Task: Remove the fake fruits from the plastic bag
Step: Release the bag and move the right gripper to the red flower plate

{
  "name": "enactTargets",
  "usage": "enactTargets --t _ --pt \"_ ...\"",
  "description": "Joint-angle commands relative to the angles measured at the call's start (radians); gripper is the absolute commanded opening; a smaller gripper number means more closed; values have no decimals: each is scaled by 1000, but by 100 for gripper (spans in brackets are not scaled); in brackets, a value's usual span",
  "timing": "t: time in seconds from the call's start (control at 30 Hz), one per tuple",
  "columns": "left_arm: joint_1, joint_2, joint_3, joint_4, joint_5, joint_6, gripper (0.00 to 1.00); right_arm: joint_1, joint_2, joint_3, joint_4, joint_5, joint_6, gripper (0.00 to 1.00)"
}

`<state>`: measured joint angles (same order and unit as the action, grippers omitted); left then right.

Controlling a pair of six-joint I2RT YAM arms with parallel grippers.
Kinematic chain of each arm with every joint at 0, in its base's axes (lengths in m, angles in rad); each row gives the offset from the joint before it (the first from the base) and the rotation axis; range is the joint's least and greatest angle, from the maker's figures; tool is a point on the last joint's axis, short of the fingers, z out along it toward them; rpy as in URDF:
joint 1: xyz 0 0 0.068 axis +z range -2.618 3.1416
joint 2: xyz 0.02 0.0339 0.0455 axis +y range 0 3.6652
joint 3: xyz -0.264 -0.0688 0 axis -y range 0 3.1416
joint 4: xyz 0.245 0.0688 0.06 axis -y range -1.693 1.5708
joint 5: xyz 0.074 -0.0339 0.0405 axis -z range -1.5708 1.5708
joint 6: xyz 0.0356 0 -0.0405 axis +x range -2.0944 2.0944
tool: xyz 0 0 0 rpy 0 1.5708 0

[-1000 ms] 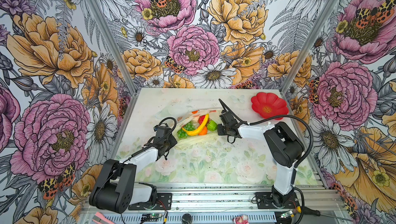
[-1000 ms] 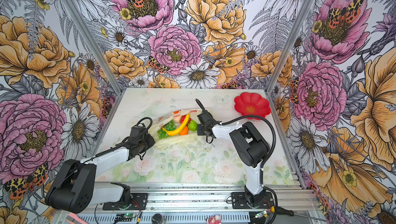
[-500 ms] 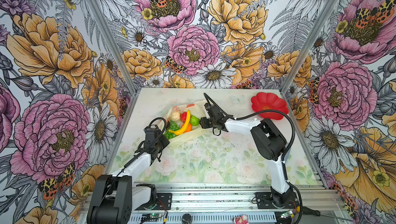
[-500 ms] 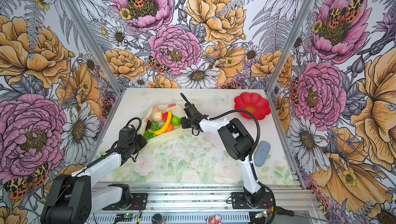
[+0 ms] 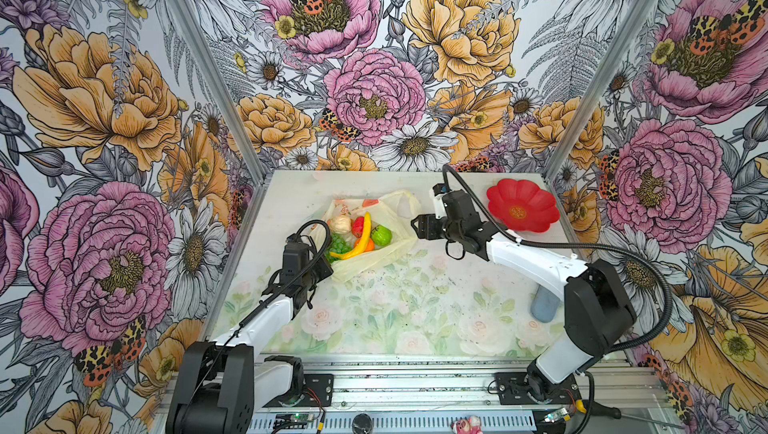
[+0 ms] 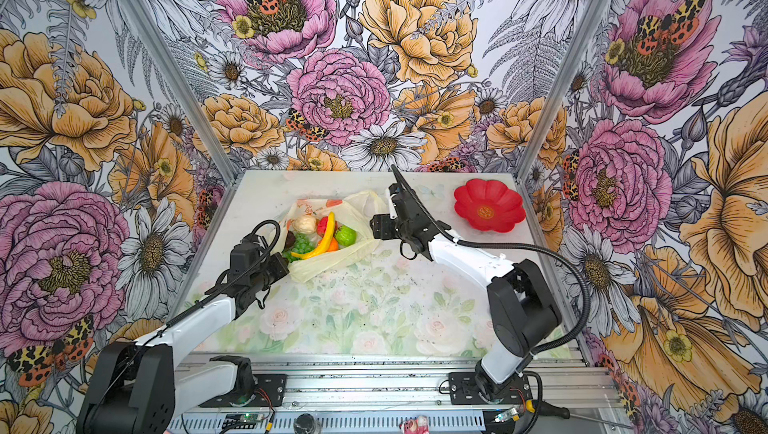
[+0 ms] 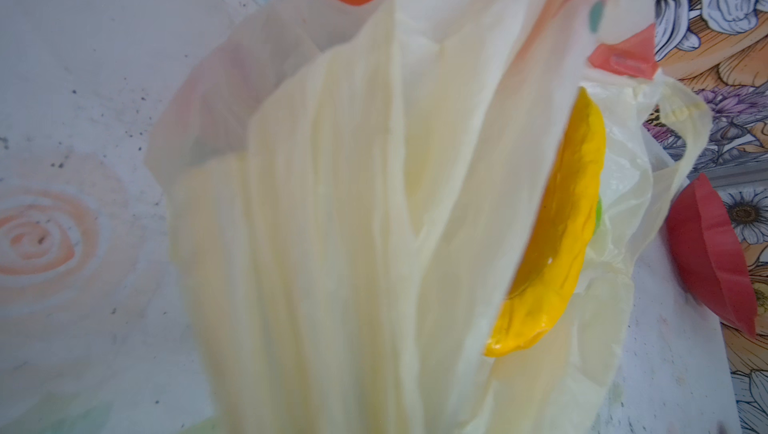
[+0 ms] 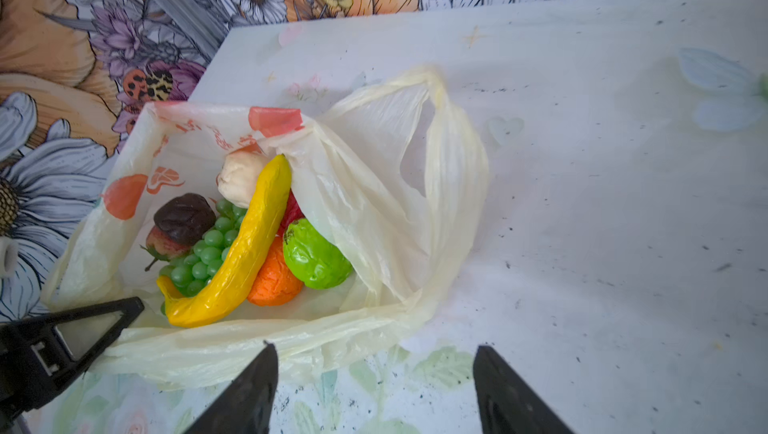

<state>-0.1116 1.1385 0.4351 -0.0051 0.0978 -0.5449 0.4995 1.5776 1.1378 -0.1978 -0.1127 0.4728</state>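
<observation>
The red flower-shaped plate is to the side of my right gripper away from the bag (image 5: 374, 259), so my right gripper needs to swing that way, onto the plate's near rim by the side (image 5: 550, 224).
The plastic bag (image 5: 374, 259) (image 6: 332, 263) lies open at the table's middle left. The fake fruits are inside it: yellow banana (image 8: 245, 241), green grapes (image 8: 203, 253), green round fruit (image 8: 316, 257), orange (image 8: 274, 282), cream piece (image 8: 239, 178), dark plum (image 8: 185, 218) and strawberry (image 8: 164, 245). My left gripper (image 5: 326, 270) is shut on the bag's near-left edge. In the left wrist view the bag's film (image 7: 353, 224) hides its jaws. My right gripper (image 8: 372, 347) (image 5: 415, 226) stands open and empty just right of the bag.
A red flower-shaped plate (image 5: 523, 210) (image 6: 488, 210) sits at the back right. A grey-blue pad (image 5: 544, 307) lies at the right edge, partly behind my right arm. The enclosure walls close in the back and both sides.
My right gripper has opened, let go of the bag and drawn back a little to the right. The bag has shifted left and its right handle now lies slack. The left gripper stays shut.
</observation>
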Motion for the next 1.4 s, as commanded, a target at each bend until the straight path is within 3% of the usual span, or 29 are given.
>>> enactTargets --t 0.0,0.27,0.53,0.87,0.97,1.2,1.37 --pt "-20 -38 -37 63 -16 77 9 -108 -138 -94 -26 12 66 76" --pt "-21 -33 -59 128 39 98 9 -473 -381 -293 -28 81 245 73" --pt "0 29 -51 163 87 93 8 -732 -269 -288 -20 -3 359 72" --pt "9 50 -50 182 108 88 8 -818 -29 -198 55 17 393 73" --pt "11 59 -46 183 112 87 8 -829 42 -170 98 -16 386 63" --pt "17 72 -42 185 119 86 8 -836 161 -114 136 -63 403 61" --pt "20 75 -43 188 122 85 8 -839 226 -76 138 -71 411 53"
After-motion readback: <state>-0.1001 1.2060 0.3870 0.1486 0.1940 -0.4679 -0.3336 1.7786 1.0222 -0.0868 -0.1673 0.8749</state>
